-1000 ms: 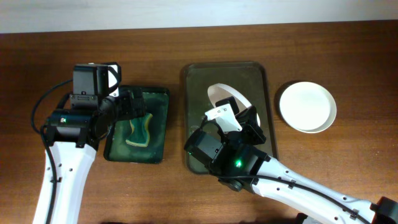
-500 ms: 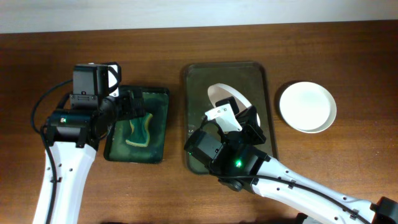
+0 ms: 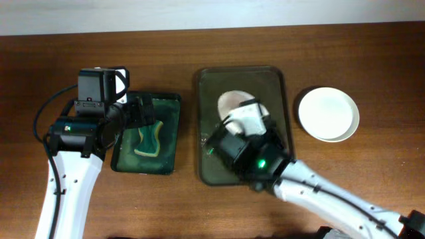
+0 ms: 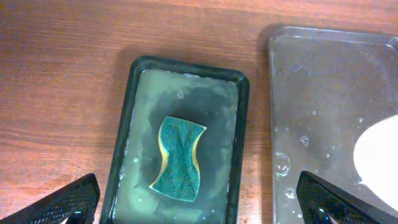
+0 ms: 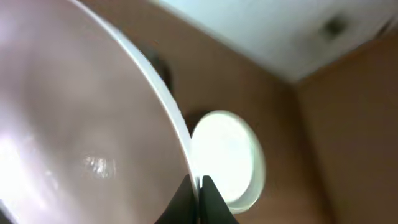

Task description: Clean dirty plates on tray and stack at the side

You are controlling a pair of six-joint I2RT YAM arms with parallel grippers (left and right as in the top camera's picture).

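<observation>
The plate still hangs tilted above the tray. Next it comes down to the big tray still tilted, and my right gripper will open to let its raised edge drop flat.
A white plate (image 3: 232, 103) is held tilted over the large olive-brown tray (image 3: 209, 86); my right gripper (image 5: 198, 186) is shut on its rim, and the plate fills the left of the right wrist view (image 5: 74, 124). A second white plate (image 3: 328, 114) lies flat on the bare wood right of the tray, and it shows in the right wrist view (image 5: 227, 155). A third plate is not in view. My left gripper (image 4: 199, 208) is open and empty above the small dark-green tray (image 4: 239, 130), its fingers at the bottom corners of the left wrist view.
A teal and yellow sponge (image 4: 180, 158) lies in soapy water in the small dark-green tray (image 3: 169, 133), left of the big tray. The big tray's wet floor (image 4: 311, 112) shows at the right of the left wrist view.
My right arm has swung and dipped a little, turning the held plate so more of its face shows from above. The left arm has not moved.
</observation>
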